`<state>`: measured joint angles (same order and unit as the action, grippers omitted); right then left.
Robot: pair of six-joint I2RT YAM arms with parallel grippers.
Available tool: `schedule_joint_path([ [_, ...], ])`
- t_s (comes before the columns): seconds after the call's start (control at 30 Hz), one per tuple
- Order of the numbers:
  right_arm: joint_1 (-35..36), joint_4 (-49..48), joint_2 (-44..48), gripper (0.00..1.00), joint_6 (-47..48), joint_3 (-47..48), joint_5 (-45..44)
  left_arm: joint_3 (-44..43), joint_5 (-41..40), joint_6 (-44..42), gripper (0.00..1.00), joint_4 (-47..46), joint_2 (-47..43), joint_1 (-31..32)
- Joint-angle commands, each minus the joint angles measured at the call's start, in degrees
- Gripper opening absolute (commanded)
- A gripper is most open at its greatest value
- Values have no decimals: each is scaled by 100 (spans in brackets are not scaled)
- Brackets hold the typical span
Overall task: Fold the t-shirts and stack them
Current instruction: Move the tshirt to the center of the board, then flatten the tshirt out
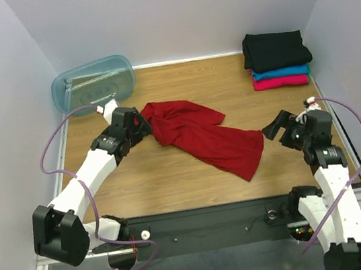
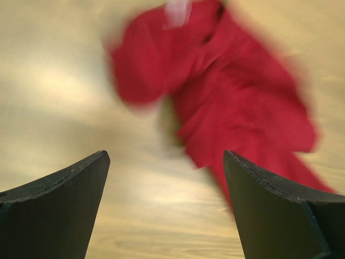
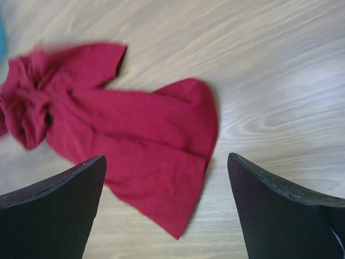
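Observation:
The left gripper moves down and to the right in the top view onto the shirt's bunched near edge (image 1: pixel 163 140) (image 2: pixel 196 150) next. That edge lies below it and juts over bare wood.
A deep red t-shirt (image 1: pixel 201 135) lies crumpled and stretched across the middle of the wooden table; it also shows in the left wrist view (image 2: pixel 226 91) and in the right wrist view (image 3: pixel 124 135). My left gripper (image 1: pixel 139 123) is open and empty at the shirt's bunched left end. My right gripper (image 1: pixel 275 125) is open and empty just right of the shirt's hem. A folded black t-shirt (image 1: pixel 274 49) tops a stack at the back right, over a teal blue one (image 1: pixel 283 72) and a magenta pink one (image 1: pixel 283 81).
A translucent pale blue plastic tub (image 1: pixel 93 83) stands at the back left corner. White walls close the table on three sides. A black rail (image 1: pixel 207 220) runs along the near edge between the arm bases.

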<state>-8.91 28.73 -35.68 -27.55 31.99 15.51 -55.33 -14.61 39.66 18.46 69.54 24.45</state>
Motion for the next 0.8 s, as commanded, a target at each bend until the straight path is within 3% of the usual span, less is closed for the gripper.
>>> schedule_joint_path([
  [0.0,449,-69,-578,100,276,326,436,373,-288,587,98,-44,-362,-54],
  [0.1,880,-235,-878,100,128,212,-29,348,-139,438,98,-132,-283,-54],
  [0.2,2448,-412,-1291,100,-389,220,-966,181,-235,358,98,-27,-20,-63],
  [0.37,2754,-412,-1477,100,-743,185,-1401,180,-52,341,98,-192,253,-72],
  [0.6,2772,-377,-1494,100,-1121,-298,-1796,821,1424,464,96,-1377,832,-10],
  [0.63,2772,-386,-1529,100,-1173,-324,-1849,813,1426,533,91,-1432,929,25],
  [0.73,2771,-394,-1765,100,-1261,-316,-1981,778,1549,639,88,-1564,1307,86],
  [0.77,2772,-403,-1828,100,-1279,-316,-2016,761,1523,648,82,-1634,1491,87],
])
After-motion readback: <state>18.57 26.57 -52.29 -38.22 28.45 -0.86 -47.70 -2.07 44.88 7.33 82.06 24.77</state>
